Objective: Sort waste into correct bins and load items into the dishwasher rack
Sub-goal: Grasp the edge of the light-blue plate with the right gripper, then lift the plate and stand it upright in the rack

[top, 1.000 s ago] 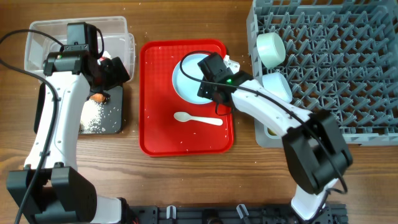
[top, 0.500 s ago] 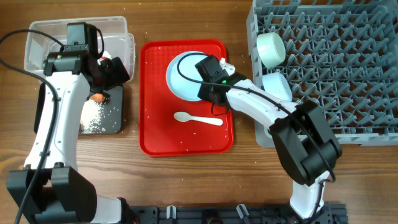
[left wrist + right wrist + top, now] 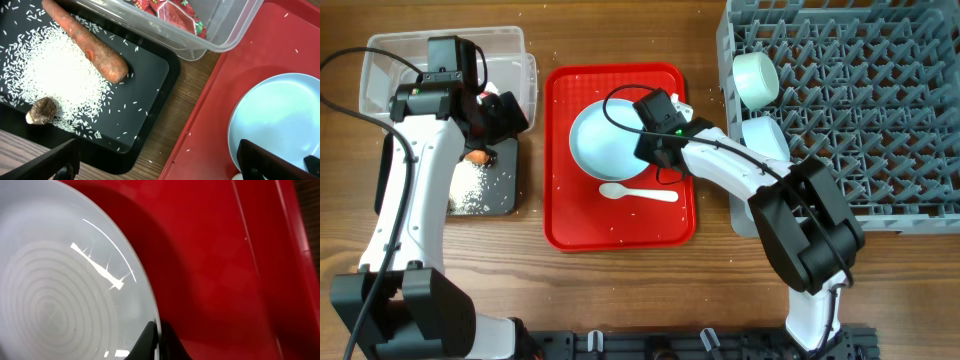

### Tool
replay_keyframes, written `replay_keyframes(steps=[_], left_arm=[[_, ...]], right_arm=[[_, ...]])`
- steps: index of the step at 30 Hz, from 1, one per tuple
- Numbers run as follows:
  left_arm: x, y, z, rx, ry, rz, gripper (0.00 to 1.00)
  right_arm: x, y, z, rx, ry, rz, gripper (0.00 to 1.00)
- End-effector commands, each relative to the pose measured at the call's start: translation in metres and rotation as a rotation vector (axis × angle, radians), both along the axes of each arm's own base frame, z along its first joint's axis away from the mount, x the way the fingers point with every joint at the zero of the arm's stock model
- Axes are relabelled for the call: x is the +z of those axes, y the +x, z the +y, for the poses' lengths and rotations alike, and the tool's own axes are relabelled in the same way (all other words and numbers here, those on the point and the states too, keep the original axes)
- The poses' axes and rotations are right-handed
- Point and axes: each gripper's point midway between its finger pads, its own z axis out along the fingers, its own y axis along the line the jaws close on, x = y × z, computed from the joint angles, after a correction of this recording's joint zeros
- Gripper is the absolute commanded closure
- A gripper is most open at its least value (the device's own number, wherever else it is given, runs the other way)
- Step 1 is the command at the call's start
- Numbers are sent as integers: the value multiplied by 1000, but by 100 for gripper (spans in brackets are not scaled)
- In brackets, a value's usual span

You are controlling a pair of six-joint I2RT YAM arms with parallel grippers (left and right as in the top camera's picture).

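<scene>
The plate [image 3: 603,141] goes up in my right gripper next and over the dishwasher rack's wires [image 3: 828,68] beside the pale green bowl. It tilts upright, lowers and is released, since those pegs stand empty.
The pale blue plate [image 3: 603,141] lies on the red tray, and my right gripper [image 3: 648,140] is shut on its right rim. In the right wrist view the plate [image 3: 60,295] has its edge pinched between the two black fingers of the right gripper [image 3: 159,341]. A white spoon [image 3: 638,191] lies just in front of the plate. My left gripper [image 3: 160,167] hangs open over the gap between the black tray [image 3: 150,75] and the red tray, holding nothing. The carrot [image 3: 87,42], rice [image 3: 55,80] and a brown lump [image 3: 41,111] lie in the black tray. A red wrapper [image 3: 170,9] sits in the clear tub [image 3: 220,30].
The grey dishwasher rack [image 3: 840,110] fills the right side, with a pale green bowl [image 3: 756,76] and a pale blue bowl [image 3: 765,135] at its left edge. The red tray [image 3: 570,220] has stray rice grains on it. Bare wood separates the trays.
My right gripper has shut on the plate's rim, and the plate has slid left and toward the front of the red tray. The left arm has not moved.
</scene>
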Motion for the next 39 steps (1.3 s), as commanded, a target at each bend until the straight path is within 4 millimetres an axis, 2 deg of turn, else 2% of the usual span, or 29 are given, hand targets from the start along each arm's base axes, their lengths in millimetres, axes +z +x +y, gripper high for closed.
replay_keyframes(steps=[1,5,8,9,10,11,12,13,14,15,17,19,21,24,29,31,34,37,39], left_arm=[[3,-2,3,13,8,-10,0],[3,-2,3,12,8,-10,0],[3,-2,3,13,8,-10,0],[3,-2,3,12,8,-10,0],[3,-2,3,12,8,-10,0],[3,-2,3,12,8,-10,0],[3,-2,3,12,8,-10,0],[3,-2,3,12,8,-10,0],[3,-2,3,12,8,-10,0],[3,-2,3,12,8,-10,0],[3,-2,3,12,8,-10,0],[3,-2,3,12,8,-10,0],[3,-2,3,12,8,-10,0],[3,-2,3,12,8,-10,0],[3,-2,3,12,8,-10,0],[3,-2,3,12,8,-10,0],[3,-2,3,12,8,-10,0],[3,-2,3,13,8,-10,0],[3,-2,3,12,8,-10,0]], right_arm=[[-13,-9,7,29,23,56,96],[1,-9,15,110,56,38,96],[37,-6,4,167,31,-25,96],[56,-3,-2,181,33,-59,96],[86,2,-13,190,41,-119,96],[103,5,-20,196,43,-156,96],[131,8,-31,203,43,-216,96],[152,10,-42,205,31,-267,96],[163,10,-50,200,18,-296,96],[187,10,-69,176,-31,-358,96],[220,8,-103,139,-154,-451,96],[244,4,-138,55,-288,-511,96],[271,-5,-184,-64,-464,-559,96],[298,-17,-241,-236,-664,-585,96],[308,-23,-317,-447,-861,-530,96],[306,-17,-339,-490,-898,-511,96],[296,1,-357,-473,-964,-474,96],[276,23,-359,-395,-1039,-424,96],[264,31,-362,-388,-1085,-388,96]])
